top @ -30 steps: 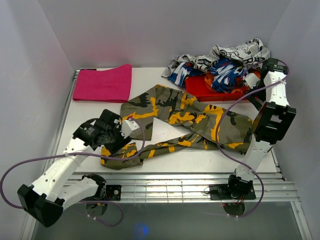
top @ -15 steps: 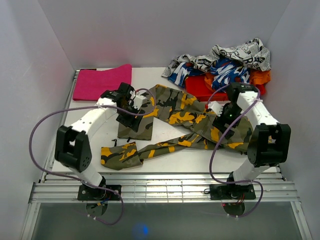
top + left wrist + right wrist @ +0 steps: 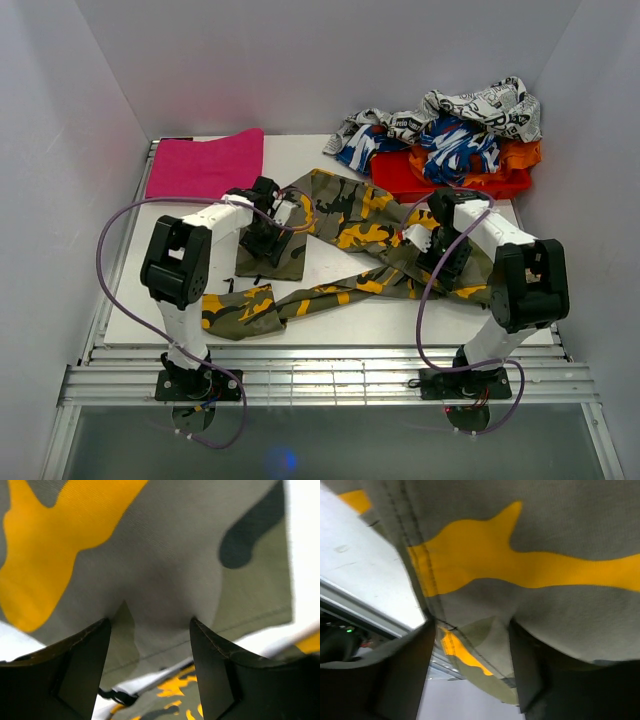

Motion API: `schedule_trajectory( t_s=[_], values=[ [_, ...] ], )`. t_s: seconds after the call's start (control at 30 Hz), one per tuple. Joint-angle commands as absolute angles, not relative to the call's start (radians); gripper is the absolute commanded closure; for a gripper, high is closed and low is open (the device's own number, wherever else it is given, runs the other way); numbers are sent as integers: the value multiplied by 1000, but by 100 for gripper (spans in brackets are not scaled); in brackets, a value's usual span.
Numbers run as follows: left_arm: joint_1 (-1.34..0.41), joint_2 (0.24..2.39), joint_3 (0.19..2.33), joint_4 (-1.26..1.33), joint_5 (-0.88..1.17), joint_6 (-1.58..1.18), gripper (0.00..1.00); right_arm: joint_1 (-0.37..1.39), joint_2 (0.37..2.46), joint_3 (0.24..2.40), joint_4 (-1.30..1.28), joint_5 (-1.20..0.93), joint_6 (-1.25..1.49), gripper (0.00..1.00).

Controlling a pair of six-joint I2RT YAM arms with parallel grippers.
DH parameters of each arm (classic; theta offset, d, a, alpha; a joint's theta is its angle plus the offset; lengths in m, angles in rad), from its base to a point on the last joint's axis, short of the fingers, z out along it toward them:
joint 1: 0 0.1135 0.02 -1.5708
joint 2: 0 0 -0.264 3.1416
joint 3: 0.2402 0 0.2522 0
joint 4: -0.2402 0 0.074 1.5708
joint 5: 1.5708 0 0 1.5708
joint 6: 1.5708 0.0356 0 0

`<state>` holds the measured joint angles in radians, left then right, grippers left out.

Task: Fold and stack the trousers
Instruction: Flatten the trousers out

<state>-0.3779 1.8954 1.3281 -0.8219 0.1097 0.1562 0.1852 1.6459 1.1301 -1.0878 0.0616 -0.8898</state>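
Note:
The left gripper stays low in place next and closes its open fingers on the cloth just inside the trousers' stitched hem (image 3: 272, 267) (image 3: 151, 632), because that cloth already lies between them.
The camouflage trousers (image 3: 380, 230) lie spread and twisted across the middle of the white table (image 3: 330, 318), one leg trailing to the front left. My left gripper (image 3: 266, 240) points down onto their left end beside a dark olive flap. In the left wrist view its jaws (image 3: 150, 630) stand wide apart, open, pressed into the trousers (image 3: 165, 555). My right gripper (image 3: 438, 262) is down on the right side of the trousers. In the right wrist view it (image 3: 472, 630) is open, with a seamed fold of the trousers (image 3: 545, 540) between its fingers.
A folded pink cloth (image 3: 205, 167) lies at the back left. At the back right is a heap: a newsprint garment (image 3: 480, 103), a blue-and-white one (image 3: 455, 140) and red-orange cloth (image 3: 420, 178). Metal rails (image 3: 330, 375) run along the near edge. White walls close in on three sides.
The left arm swung from the front-left leg end up to the trousers' left end. The right arm came forward from the back-right heap onto the trousers' right side, and its jaws narrowed somewhat.

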Motion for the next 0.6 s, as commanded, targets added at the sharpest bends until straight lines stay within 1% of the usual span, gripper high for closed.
schedule_trajectory(
  t_s=[0.0, 0.07, 0.1, 0.17, 0.2, 0.23, 0.3, 0.33, 0.37, 0.4, 0.43, 0.5, 0.53, 0.57],
  values=[
    [-380, 1930, 1290, -752, 39, 190, 25, 187, 1674, 1135, -999, 144, -824, 41],
    [-382, 1966, 1270, -736, 15, 193, 25, 187, 1689, 1161, -996, 144, -807, 49],
    [-382, 1977, 1264, -730, 3, 195, 25, 189, 1695, 1172, -1003, 138, -804, 57],
    [-382, 1997, 1256, -713, -44, 195, 27, 187, 1706, 1201, -1009, 133, -796, 66],
    [-382, 2017, 1250, -709, -52, 193, 30, 187, 1709, 1212, -1015, 130, -796, 76],
    [-382, 2023, 1250, -707, -58, 201, 43, 187, 1709, 1222, -1015, 127, -796, 83],
    [-379, 2034, 1255, -701, -51, 204, 59, 187, 1706, 1253, -1019, 123, -796, 92],
    [-376, 2031, 1262, -701, -46, 206, 68, 184, 1703, 1264, -1023, 123, -798, 92],
    [-368, 2023, 1273, -704, -37, 207, 83, 184, 1692, 1285, -1025, 121, -801, 92],
    [-362, 2004, 1304, -707, -19, 210, 94, 183, 1686, 1296, -1028, 120, -804, 92],
    [-356, 1993, 1325, -709, -12, 210, 100, 176, 1680, 1307, -1029, 118, -808, 92],
    [-327, 1967, 1371, -732, 47, 222, 100, 169, 1664, 1351, -1054, 98, -815, 92],
    [-318, 1947, 1414, -741, 58, 225, 100, 157, 1663, 1374, -1081, 37, -837, 92],
    [-307, 1941, 1433, -764, 72, 235, 100, 152, 1657, 1393, -1138, 14, -847, 89]
  ],
)
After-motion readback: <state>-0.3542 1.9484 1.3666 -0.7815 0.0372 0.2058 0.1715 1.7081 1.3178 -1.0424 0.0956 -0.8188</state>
